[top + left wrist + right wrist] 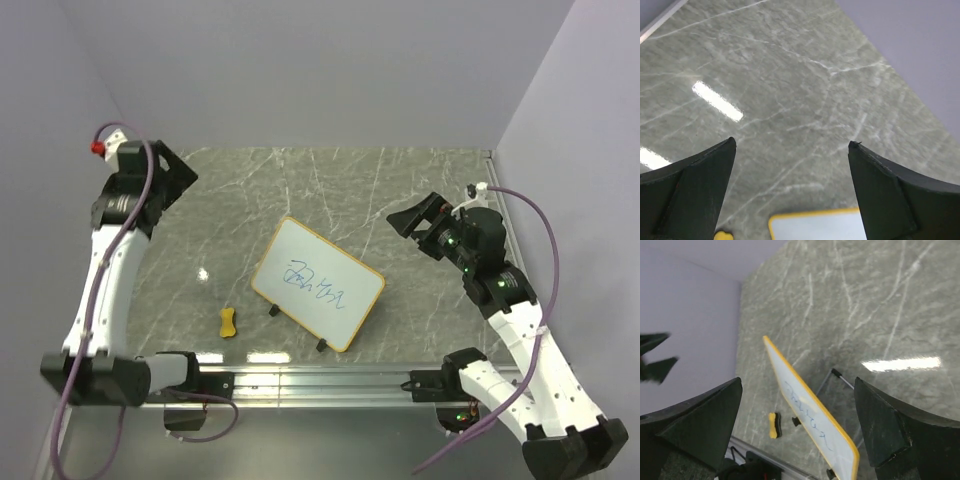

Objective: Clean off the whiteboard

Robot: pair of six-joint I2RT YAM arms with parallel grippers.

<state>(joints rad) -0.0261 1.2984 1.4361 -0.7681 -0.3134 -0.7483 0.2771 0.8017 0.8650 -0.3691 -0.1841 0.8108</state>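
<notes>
I will next lower my left gripper back and to the right in the top view onto the yellow eraser's middle (228,322), since it is narrower than the eraser's rounded ends.
The whiteboard (318,283) stands tilted on two black feet in the middle of the table, with blue scribbles on its face. It also shows in the right wrist view (812,417) and its yellow top rim in the left wrist view (815,226). A small yellow bone-shaped eraser (229,323) lies on the table left of the board, also in the right wrist view (774,425). My left gripper (172,172) is open and empty, raised at the far left. My right gripper (417,220) is open and empty, raised right of the board.
A metal rail (320,380) runs along the table's near edge between the arm bases. Purple-grey walls close in the table at the back and right. A thin wire stand (840,377) props the board from behind.
</notes>
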